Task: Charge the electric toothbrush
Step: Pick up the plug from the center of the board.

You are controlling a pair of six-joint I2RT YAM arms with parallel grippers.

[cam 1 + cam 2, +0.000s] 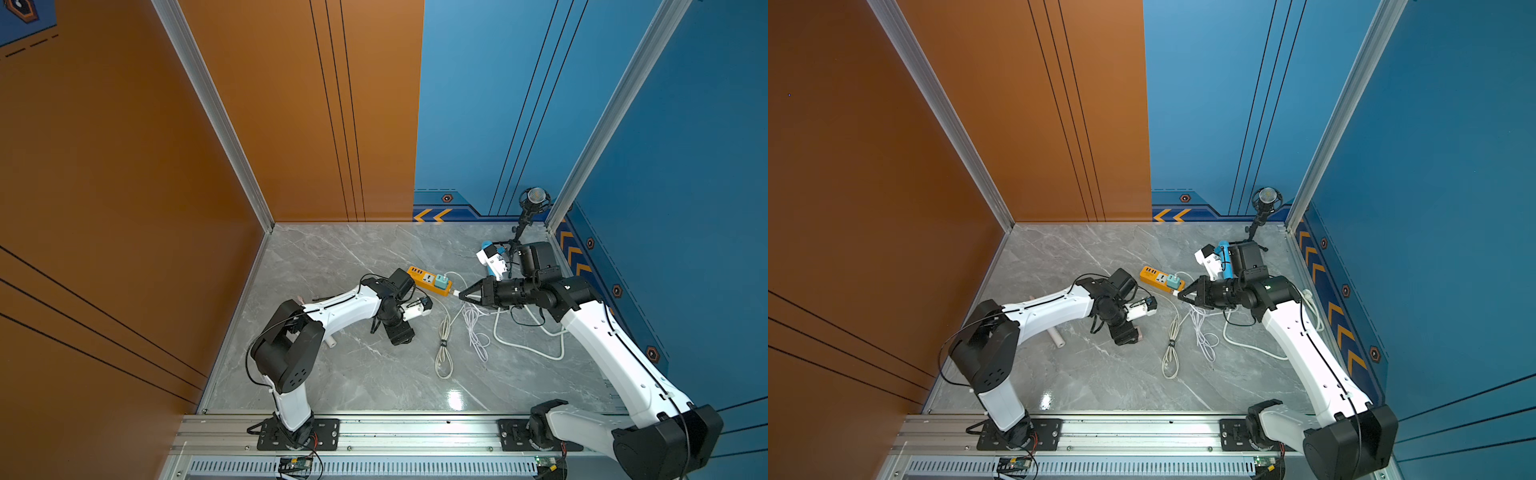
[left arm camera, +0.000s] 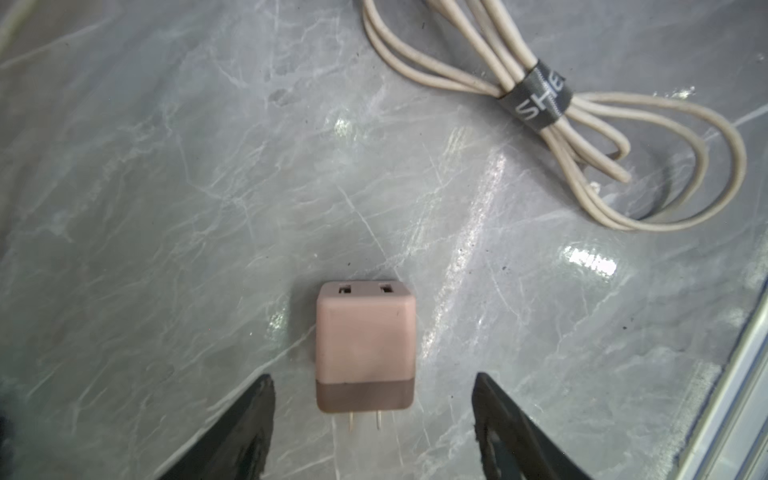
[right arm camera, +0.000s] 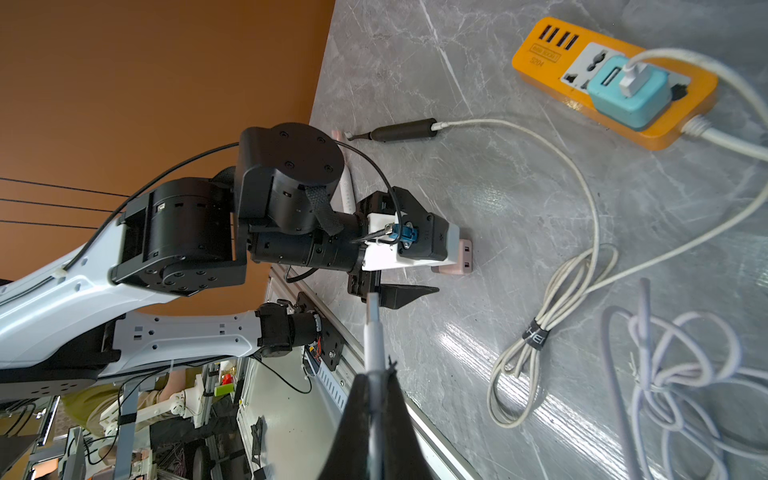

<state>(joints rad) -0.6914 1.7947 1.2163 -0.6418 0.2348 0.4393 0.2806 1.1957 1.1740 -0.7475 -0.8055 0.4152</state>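
My left gripper comes down over the pink plug adapter's body next and closes on its long sides. The adapter's body lies below the gripper, between the open fingers.
The white electric toothbrush lies on the marble table, mostly hidden under my left arm; part of its handle shows behind the left wrist. My left gripper hangs open over a pink plug adapter, which lies flat between the fingers, touching neither. My right gripper is shut on a white cable plug that sticks out past its tips. In a top view that plug is just off the near end of the orange power strip.
A teal adapter sits in the strip with a beige cable, bundled by a strap, running to a slim black device. A tangled pale cable and the strip's thick white cord lie right of centre. A microphone stands at the back right.
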